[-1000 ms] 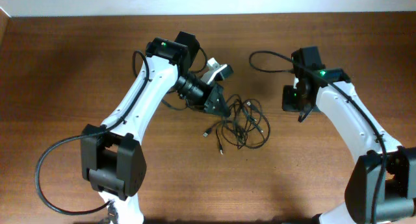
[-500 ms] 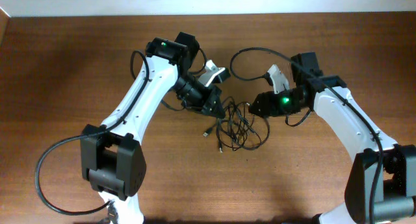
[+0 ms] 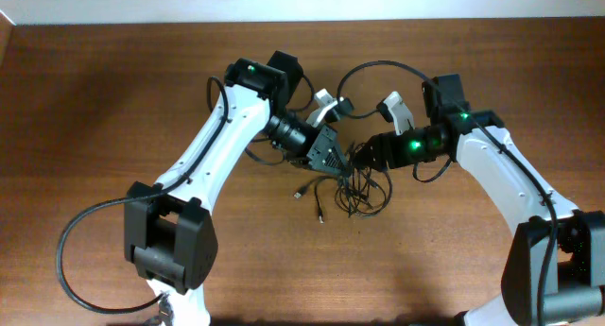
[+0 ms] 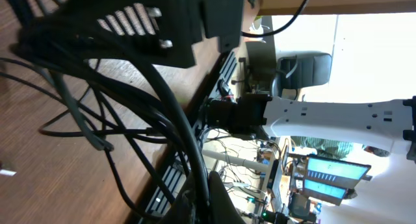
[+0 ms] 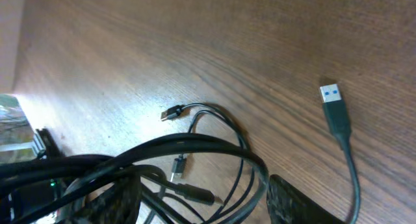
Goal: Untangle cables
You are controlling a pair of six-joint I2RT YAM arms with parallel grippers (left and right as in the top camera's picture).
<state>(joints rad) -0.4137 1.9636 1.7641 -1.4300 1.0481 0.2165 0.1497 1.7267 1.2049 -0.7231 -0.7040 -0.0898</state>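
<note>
I should next move my left gripper to the left in the overhead view and let go of the strands, because there is bare wood on that side of it, outside the tangle.
The cables lie as a tangle of thin black cords on the wooden table between the two arms. My left gripper hangs over the tangle's upper left. In the left wrist view the left gripper is shut on one black strand, which curves up slack from the fingers. My right gripper faces it from the right and stands open. In the right wrist view several strands pass between the right gripper's spread fingers. A blue-tipped USB plug lies loose.
Two small plug ends trail out of the tangle toward the lower left. A thick black arm cable loops above the right wrist. The right arm's white link shows close by in the left wrist view.
The right gripper swung left from the table's right side to the tangle and opened. The left gripper shifted slightly right, still shut on its strand, and the tangle bunched tighter.
</note>
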